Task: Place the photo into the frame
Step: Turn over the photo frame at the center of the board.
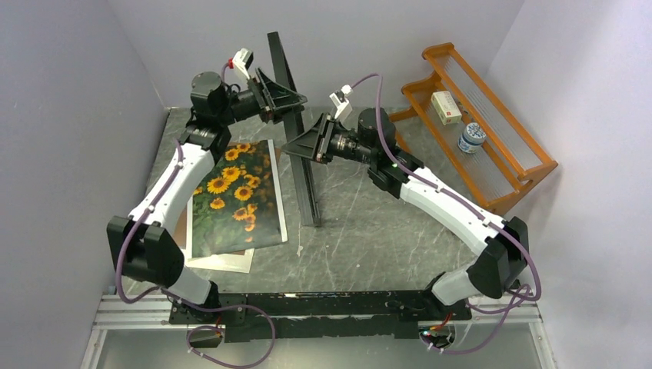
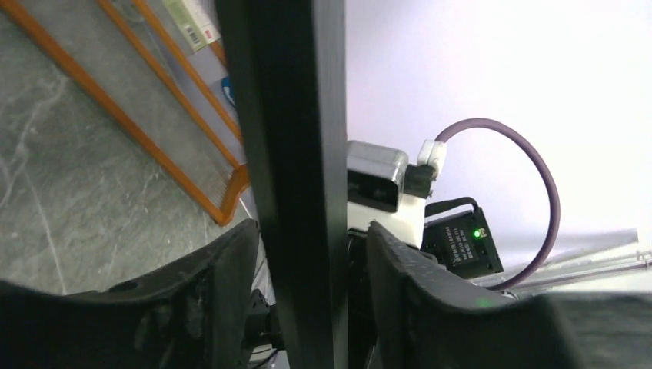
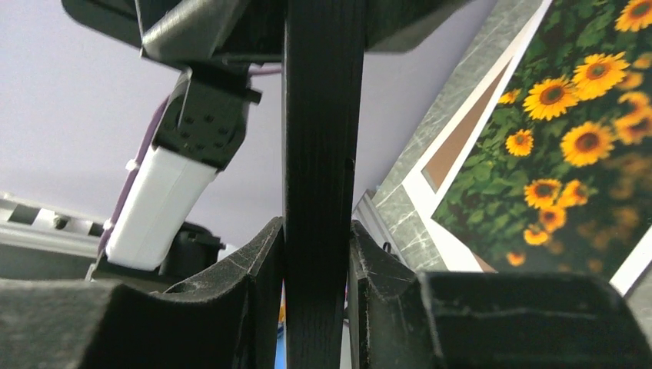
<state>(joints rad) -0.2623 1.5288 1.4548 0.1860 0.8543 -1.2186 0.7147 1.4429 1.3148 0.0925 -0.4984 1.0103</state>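
My right gripper holds the frame's bar, and the frame still stands upright. So it will turn downward and lower the bar onto the tabletop beside the photo to let go of it.
The black frame (image 1: 307, 192) stands on edge, upright, in the middle of the table. My left gripper (image 1: 288, 98) straddles its upper part; in the left wrist view the frame edge (image 2: 288, 154) runs between the fingers (image 2: 223, 284) with a gap on each side, so the gripper (image 2: 311, 254) is open. My right gripper (image 1: 300, 146) holds the frame lower down, and in the right wrist view its gripper (image 3: 317, 254) is shut against the frame edge (image 3: 323, 115). The sunflower photo (image 1: 234, 196) lies flat on the table to the left, also seen as the photo (image 3: 584, 138).
A white mat and brown board (image 1: 231, 261) lie under the photo. An orange wooden rack (image 1: 480, 131) at the back right holds a small box (image 1: 446, 108) and a blue-white jar (image 1: 470, 138). Walls close in on the left, back and right.
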